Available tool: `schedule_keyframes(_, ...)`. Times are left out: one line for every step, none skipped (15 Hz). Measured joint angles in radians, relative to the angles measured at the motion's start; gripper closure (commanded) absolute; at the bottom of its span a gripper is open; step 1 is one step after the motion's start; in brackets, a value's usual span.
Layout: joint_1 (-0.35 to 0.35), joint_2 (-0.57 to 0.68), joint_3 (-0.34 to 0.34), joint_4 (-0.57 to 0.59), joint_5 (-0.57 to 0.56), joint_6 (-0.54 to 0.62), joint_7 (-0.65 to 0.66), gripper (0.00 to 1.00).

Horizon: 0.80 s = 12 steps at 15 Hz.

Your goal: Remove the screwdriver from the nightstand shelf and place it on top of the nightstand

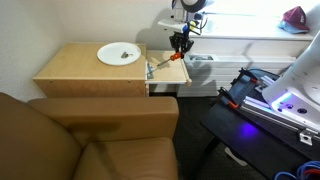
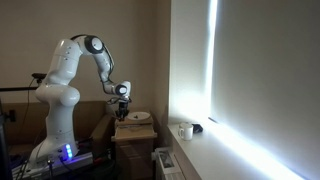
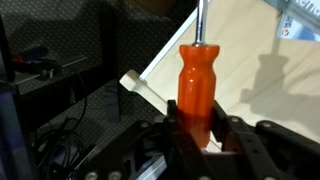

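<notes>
My gripper will next move outward and release the handle on the bare wood [image 1: 129, 70] beside the white plate, as that spot is outward of it.
In the wrist view my gripper [image 3: 197, 135] is shut on the orange-red handle of the screwdriver [image 3: 197, 85], its metal shaft pointing up across the light tan shelf [image 3: 250, 60]. In an exterior view the gripper [image 1: 180, 48] hangs just above the pull-out shelf [image 1: 165, 70] at the right side of the nightstand [image 1: 80, 70], with the screwdriver [image 1: 177, 56] in its fingers. In an exterior view the arm reaches to the nightstand [image 2: 135, 133] and the gripper [image 2: 121, 107] sits just above it; the screwdriver can be seen there in its fingers.
A white plate [image 1: 119, 54] with small bits lies on the nightstand top. A grey-bluish small tool [image 1: 152, 70] lies on the shelf. A brown armchair [image 1: 80, 135] stands in front. A white mug [image 2: 185, 131] stands on the windowsill. Dark equipment [image 1: 260, 100] is beside the shelf.
</notes>
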State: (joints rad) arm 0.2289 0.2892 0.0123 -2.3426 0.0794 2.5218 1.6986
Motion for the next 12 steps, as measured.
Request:
schedule_keyframes(0.018, -0.046, 0.011, -0.013, -0.008, -0.015, 0.026, 0.92)
schedule_keyframes(0.04, -0.08, 0.027, -0.015, -0.019, -0.017, 0.072, 0.92)
schedule_keyframes(0.064, -0.103, 0.045, -0.01, -0.032, -0.016, 0.132, 0.92)
schedule_keyframes(0.088, -0.117, 0.068, 0.004, -0.042, -0.015, 0.2, 0.92)
schedule_keyframes(0.107, -0.122, 0.089, 0.02, -0.05, -0.015, 0.261, 0.67)
schedule_keyframes(0.115, -0.124, 0.104, 0.029, -0.051, -0.016, 0.282, 0.67)
schedule_keyframes(0.114, -0.124, 0.109, 0.028, -0.051, -0.016, 0.282, 0.67)
schedule_keyframes(0.11, -0.122, 0.108, 0.026, -0.051, -0.016, 0.281, 0.92)
schedule_keyframes(0.102, -0.121, 0.105, 0.025, -0.051, -0.016, 0.278, 0.92)
schedule_keyframes(0.096, -0.121, 0.105, 0.025, -0.051, -0.016, 0.277, 0.92)
schedule_keyframes(0.096, -0.117, 0.105, 0.025, -0.061, -0.017, 0.284, 0.92)
schedule_keyframes(0.096, -0.106, 0.105, 0.027, -0.072, -0.013, 0.316, 0.92)
